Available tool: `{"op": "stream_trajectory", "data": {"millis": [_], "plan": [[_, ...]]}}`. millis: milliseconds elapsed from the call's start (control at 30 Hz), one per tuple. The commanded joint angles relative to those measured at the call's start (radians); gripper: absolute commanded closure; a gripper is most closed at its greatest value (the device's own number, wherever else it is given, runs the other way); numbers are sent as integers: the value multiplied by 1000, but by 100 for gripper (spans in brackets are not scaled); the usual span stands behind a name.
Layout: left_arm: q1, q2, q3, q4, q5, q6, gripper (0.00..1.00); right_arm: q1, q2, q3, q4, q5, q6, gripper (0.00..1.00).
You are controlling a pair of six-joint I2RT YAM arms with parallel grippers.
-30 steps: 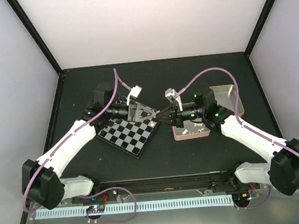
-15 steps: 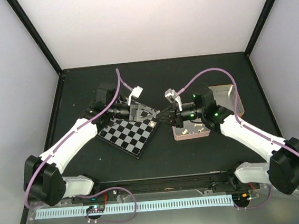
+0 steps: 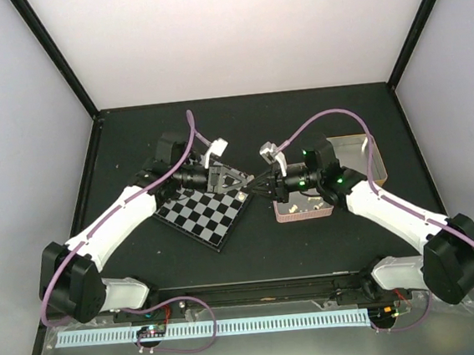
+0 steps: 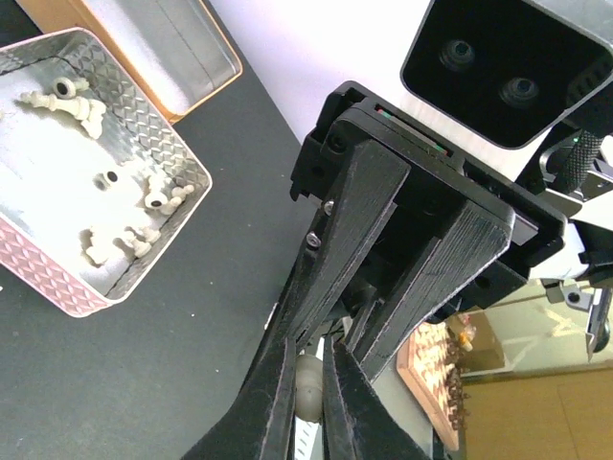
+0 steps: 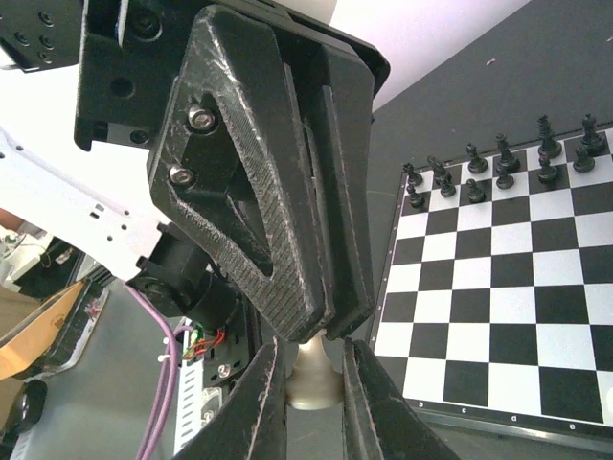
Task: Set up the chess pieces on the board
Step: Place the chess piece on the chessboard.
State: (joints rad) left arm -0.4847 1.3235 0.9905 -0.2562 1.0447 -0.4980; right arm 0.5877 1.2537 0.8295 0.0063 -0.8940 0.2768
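Note:
I will next turn my left gripper downward over the inner dark square (image 3: 234, 195) beside the board's cream piece, then lower the held piece there and release it, as that square is empty.
One cream-white chess piece (image 5: 311, 383) hangs between both grippers above the board (image 3: 198, 210)'s right corner (image 3: 303, 211). My right gripper (image 5: 313, 359) is shut on its wide base. My left gripper (image 4: 308, 359) comes from the opposite side, shut on the piece's (image 4: 310, 383) upper part. In the top view the two grippers, left (image 3: 246, 182) and right (image 3: 261, 186), meet tip to tip, and the piece itself is hidden there. Several more cream chess pieces (image 4: 144, 192) lie in the pink tin (image 4: 57, 283).
Black pieces (image 5: 498, 158) stand along the board's (image 5: 498, 297) far rows. A gold tin (image 3: 361, 153) lies behind the pink one, under the right arm. Purple cables arch over both arms.
My left gripper's jaws have closed onto the piece held by the right gripper. The left arm has edged slightly to the right; the right arm has barely moved.

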Motion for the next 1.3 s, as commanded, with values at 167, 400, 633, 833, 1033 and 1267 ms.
{"op": "stream_trajectory", "data": {"millis": [167,400,633,833,1033,1267], "plan": [[-18,-12,25,-71,-84,32,98,3,11,42,18,81,-11,58],[-4,-37,61,-225,-576,82,99,0,-38,-19,-26,316,30,33],[-46,61,71,-210,-909,66,98,0,-88,-61,-91,777,166,32],[-92,237,132,-216,-1060,62,98,0,-69,-75,-137,874,178,32],[-135,341,154,-205,-1134,81,99,0,-39,-85,-146,891,192,32],[-160,402,134,-156,-1162,96,98,0,5,-79,-136,889,202,32]]}}
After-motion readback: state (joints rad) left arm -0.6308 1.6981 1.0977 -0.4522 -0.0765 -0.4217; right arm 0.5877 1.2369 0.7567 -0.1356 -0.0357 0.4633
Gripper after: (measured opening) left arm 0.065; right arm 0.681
